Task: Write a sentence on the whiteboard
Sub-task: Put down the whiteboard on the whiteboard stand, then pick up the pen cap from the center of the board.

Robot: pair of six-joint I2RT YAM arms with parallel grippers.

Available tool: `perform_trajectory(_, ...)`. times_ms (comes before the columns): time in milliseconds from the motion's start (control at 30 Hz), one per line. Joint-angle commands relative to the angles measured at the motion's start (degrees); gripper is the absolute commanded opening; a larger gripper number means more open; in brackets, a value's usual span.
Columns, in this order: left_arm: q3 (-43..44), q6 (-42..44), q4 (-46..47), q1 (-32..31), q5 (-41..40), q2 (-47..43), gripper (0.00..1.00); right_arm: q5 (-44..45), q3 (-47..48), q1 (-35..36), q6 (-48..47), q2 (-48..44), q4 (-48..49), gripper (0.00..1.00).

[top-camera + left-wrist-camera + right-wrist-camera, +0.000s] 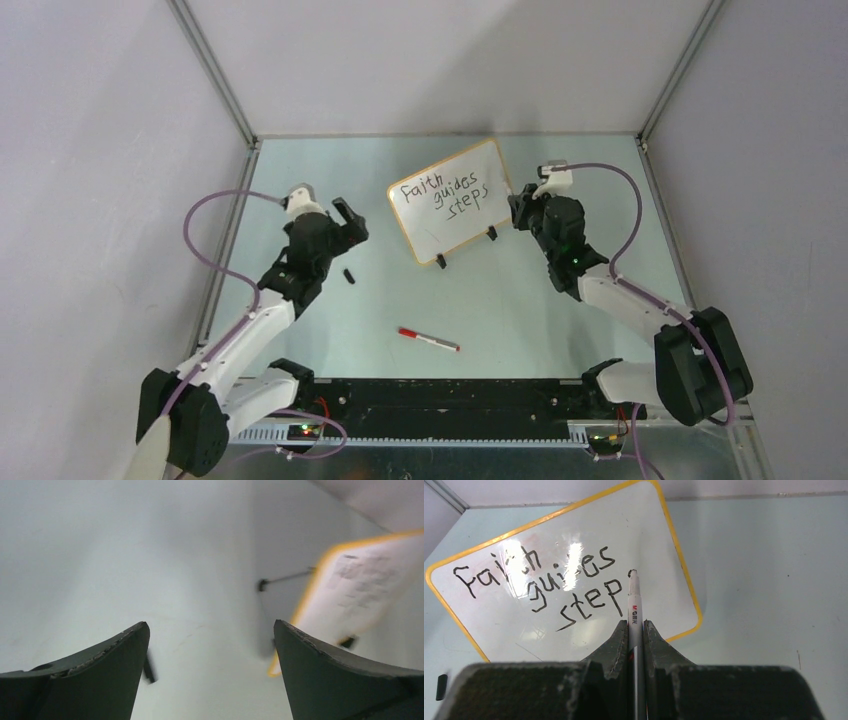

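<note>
The small black cap (349, 276) (149, 671) is below my left gripper and nearer my base. My left gripper will next bring its open fingers back and down around the cap's sides.
The whiteboard (455, 236) stands tilted on two black clip feet at the back middle of the table. It also shows in the right wrist view (664, 605) and, blurred, in the left wrist view (350, 615). The sentence (445, 197) is in black; in the right wrist view (549, 575) it reads "faith guides step". My right gripper (520, 212) (635, 626) is shut on a white marker (634, 602). The marker's tip is in front of the final "s", just after the "p". My left gripper (350, 222) (211, 630) is open and empty above the table, left of the board.
A second marker with a red cap (428, 339) lies on the table near the front middle. A small black cap (349, 275) lies below my left gripper, and also shows in the left wrist view (149, 669) and the right wrist view (441, 686). Enclosure walls stand on three sides.
</note>
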Motion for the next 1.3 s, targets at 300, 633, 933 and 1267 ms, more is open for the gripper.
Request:
perform_trajectory(300, 15.65, -24.27, -50.14, 0.13, -23.96, 10.64, 0.84, 0.41, -3.66, -1.27, 1.19, -6.39, 5.17, 0.0)
perform_trajectory(633, 19.94, -24.77, -48.01, 0.39, -17.49, 21.57, 0.69, -1.21, -3.78, -2.14, 1.79, -5.96, 5.16, 0.0)
perform_trajectory(933, 16.5, -18.74, -34.58, 1.01, -10.25, 24.04, 0.7, -2.7, -4.12, -3.23, 2.15, -6.1, 4.89, 0.0)
perform_trajectory(1267, 14.82, -16.38, -29.58, 3.49, -6.47, 27.76, 0.53, -4.56, -4.39, -3.68, 2.71, -5.97, 5.44, 0.0)
